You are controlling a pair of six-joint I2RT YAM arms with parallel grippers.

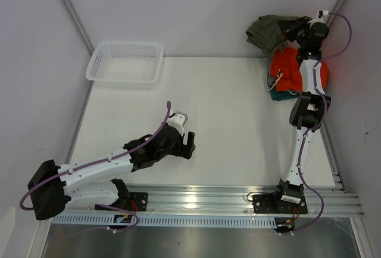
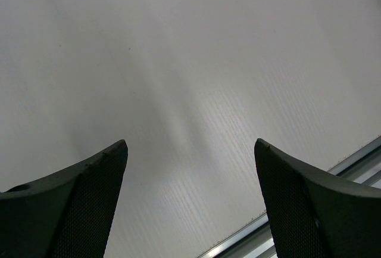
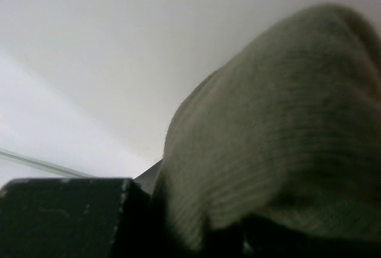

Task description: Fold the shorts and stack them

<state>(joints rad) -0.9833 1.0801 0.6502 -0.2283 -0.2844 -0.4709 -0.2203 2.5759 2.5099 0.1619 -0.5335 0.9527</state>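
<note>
My right gripper will next pull the overhanging olive-green shorts back and down and let go of them there, because the bright orange shorts [image 1: 295,71] lie below and back from it.
The olive-green shorts [image 1: 266,30] hang bunched at the far right, lifted above the back edge of the table. My right gripper [image 1: 293,29] is shut on them. In the right wrist view the olive shorts [image 3: 280,133] fill the right side, blurred, and bulge over the dark finger [image 3: 65,216]; the other finger is hidden by the cloth. My left gripper [image 1: 189,143] is low over the table's front middle. In the left wrist view the left gripper [image 2: 190,145] is open, with only bare table between its fingers.
Bright orange shorts [image 1: 287,67] lie on a teal garment [image 1: 276,95] at the back right, under the right arm. A white mesh basket [image 1: 125,62] stands at the back left. A metal rail [image 1: 238,198] runs along the near edge.
</note>
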